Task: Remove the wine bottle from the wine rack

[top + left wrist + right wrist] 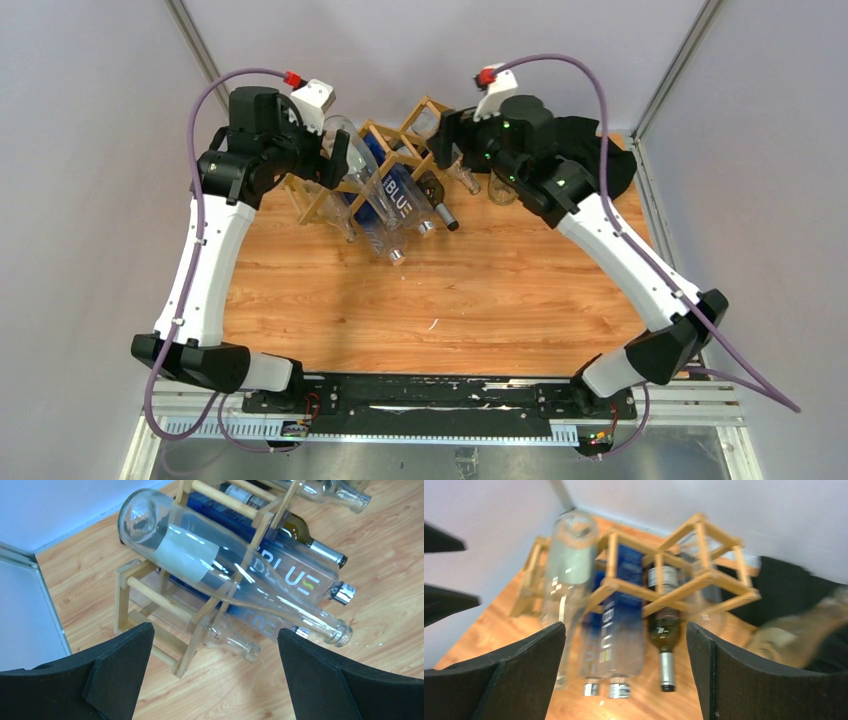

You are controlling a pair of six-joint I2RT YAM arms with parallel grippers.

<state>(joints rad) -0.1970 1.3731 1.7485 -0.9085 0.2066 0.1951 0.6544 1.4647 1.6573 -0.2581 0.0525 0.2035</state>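
The long clear bottle's tapering shoulder (375, 192) (562, 616) juts past the rack, so my right gripper sweeps down and left in the top view onto it next.
The light wooden wine rack (372, 150) stands at the back of the table with several bottles lying in its cells, necks toward me. The dark wine bottle (437, 203) with a silver cap lies in a cell right of centre, next to the blue "BLUE" bottles (395, 200). In the right wrist view the wine bottle (665, 630) lies ahead, between my fingers' line of sight. My right gripper (625, 645) is open and empty, hovering by the rack's right end (450, 145). My left gripper (212, 645) is open and empty at the rack's left end (335, 160), above a long clear bottle (190, 555).
A black cloth (600, 150) lies at the back right, and a brownish glass bottle (500, 188) stands at its edge, blurred in the right wrist view (794, 635). Grey walls and metal posts close in the back and sides.
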